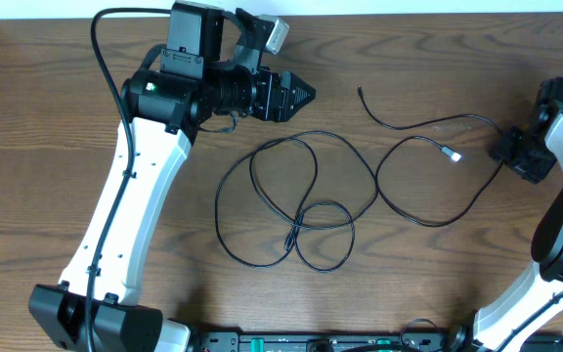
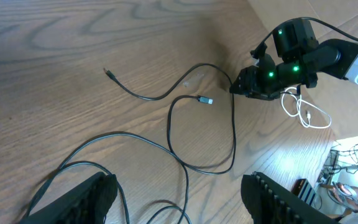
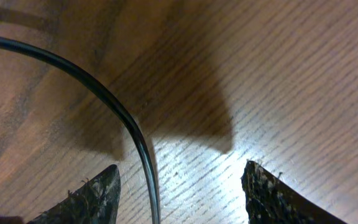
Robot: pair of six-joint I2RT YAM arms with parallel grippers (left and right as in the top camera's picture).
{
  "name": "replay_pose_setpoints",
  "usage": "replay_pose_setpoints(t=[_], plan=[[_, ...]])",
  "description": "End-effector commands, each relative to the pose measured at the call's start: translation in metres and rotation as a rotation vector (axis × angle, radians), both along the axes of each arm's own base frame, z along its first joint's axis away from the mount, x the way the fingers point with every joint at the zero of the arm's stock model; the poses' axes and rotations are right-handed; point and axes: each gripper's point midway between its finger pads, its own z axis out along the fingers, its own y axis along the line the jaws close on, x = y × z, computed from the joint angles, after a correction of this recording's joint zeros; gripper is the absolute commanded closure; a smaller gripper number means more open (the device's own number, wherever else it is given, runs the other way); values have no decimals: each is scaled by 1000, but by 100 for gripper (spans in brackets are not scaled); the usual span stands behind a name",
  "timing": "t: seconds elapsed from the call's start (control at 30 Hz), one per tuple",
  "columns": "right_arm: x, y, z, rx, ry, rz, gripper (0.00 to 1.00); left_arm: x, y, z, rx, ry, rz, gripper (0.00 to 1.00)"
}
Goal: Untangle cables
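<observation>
Next, my right gripper stays low over the table and closes right there on the cable's bend, since the black cable already passes between its open fingers.
One thin black cable lies in overlapping loops at mid-table, its small plug inside the loops. A second black cable runs from its free end to the right, curls back in a loop and ends in a silver plug. The two come together near the middle. My right gripper is open low over the table. In the right wrist view the black cable passes between its fingertips, nearer the left one. My left gripper hangs open above the loops, holding nothing.
In the left wrist view a thin white cord loops beside the right arm, at the table's edge. The left arm stretches across the table's left side. A black rail runs along the front edge.
</observation>
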Motion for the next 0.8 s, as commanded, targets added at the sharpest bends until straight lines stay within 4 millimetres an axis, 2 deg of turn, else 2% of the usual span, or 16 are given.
replay_pose_setpoints(t=[0.0, 0.2, 0.53, 0.77], plan=[[3, -3, 1, -24, 0, 26, 41, -6, -1, 18, -20, -42, -17, 30], [7, -5, 1, -37, -8, 67, 41, -6, -1, 18, -20, -41, -17, 30], [2, -3, -3, -33, 8, 78, 41, -8, -3, 20, -33, -38, -31, 30], [-4, 0, -15, -28, 47, 82, 41, -9, -4, 20, -38, -38, -35, 30]])
